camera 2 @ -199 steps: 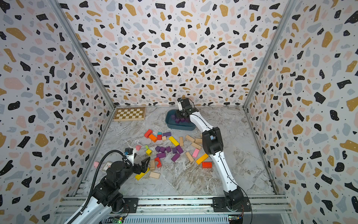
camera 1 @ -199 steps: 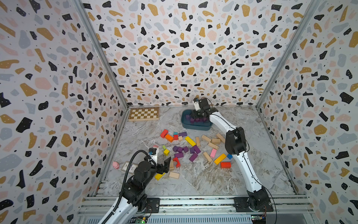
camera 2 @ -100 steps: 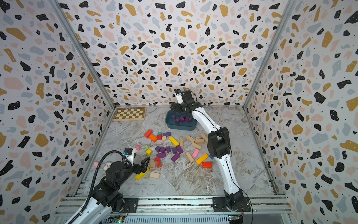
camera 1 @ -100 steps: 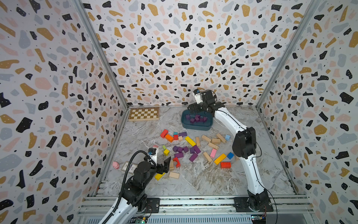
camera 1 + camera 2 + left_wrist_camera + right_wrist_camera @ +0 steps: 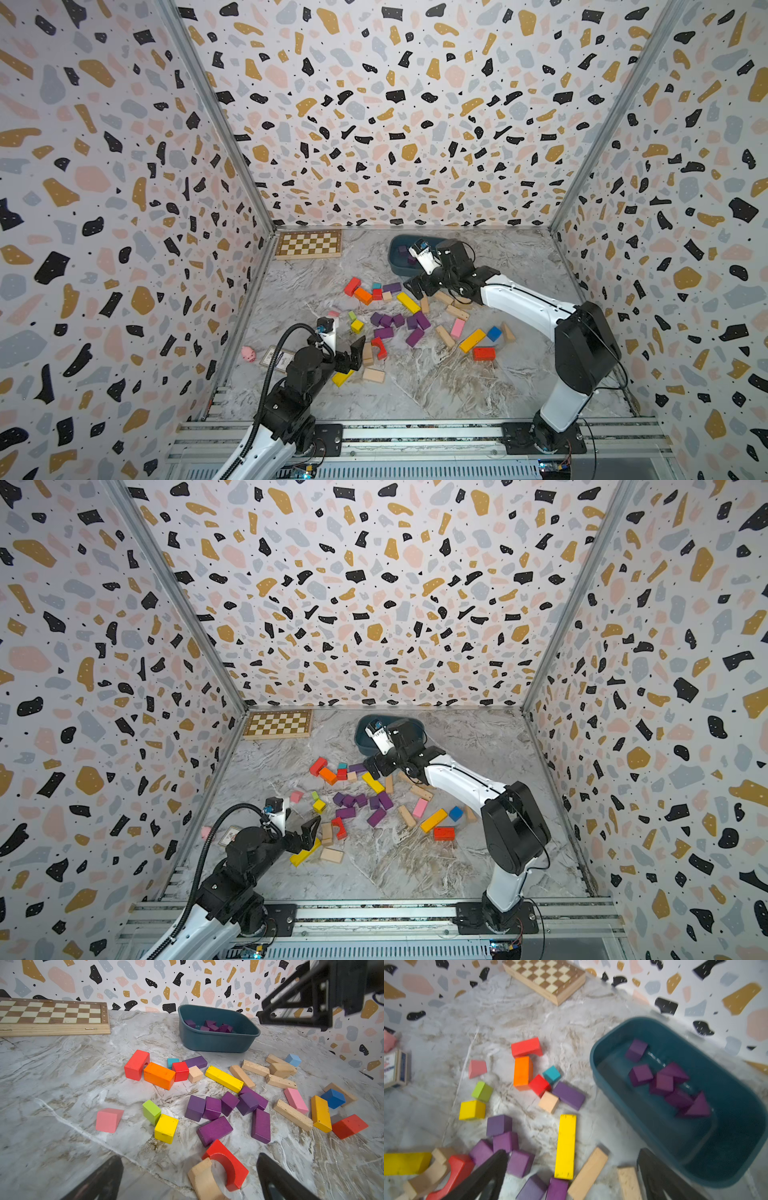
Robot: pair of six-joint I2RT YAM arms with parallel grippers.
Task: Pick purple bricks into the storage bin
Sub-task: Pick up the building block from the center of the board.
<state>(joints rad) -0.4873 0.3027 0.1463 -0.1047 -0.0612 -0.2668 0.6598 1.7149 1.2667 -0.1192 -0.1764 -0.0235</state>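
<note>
My right gripper should move back and down until its fingers are on both long sides of the purple bar, which lies by the near end of the yellow bar.
Several purple bricks [image 5: 395,326] [image 5: 360,805] lie clustered mid-table among other blocks, sharp in the left wrist view [image 5: 226,1108] and blurred in the right wrist view [image 5: 505,1140]. One purple bar [image 5: 392,287] [image 5: 569,1095] lies nearer the storage bin [image 5: 397,266] [image 5: 360,744], a teal tub by the back wall. Several purple bricks [image 5: 212,1027] [image 5: 664,1082] rest inside the bin [image 5: 216,1042] [image 5: 593,1059]. My right gripper [image 5: 424,286] [image 5: 384,767] [image 5: 573,1152] hangs open and empty just in front of the bin, over a yellow bar. My left gripper [image 5: 345,353] [image 5: 300,830] [image 5: 189,1158] is open and empty near the front left, above a red arch.
A chessboard [image 5: 309,244] lies at the back left. Red, orange, yellow, pink, blue and tan blocks [image 5: 451,307] are scattered round the purple ones. A pink toy [image 5: 248,353] and a small card box [image 5: 277,357] sit by the left wall. Patterned walls enclose three sides.
My right gripper has come away from above the bin toward the front, now over the blocks before its near wall, jaws wide. The left arm has stayed still.
</note>
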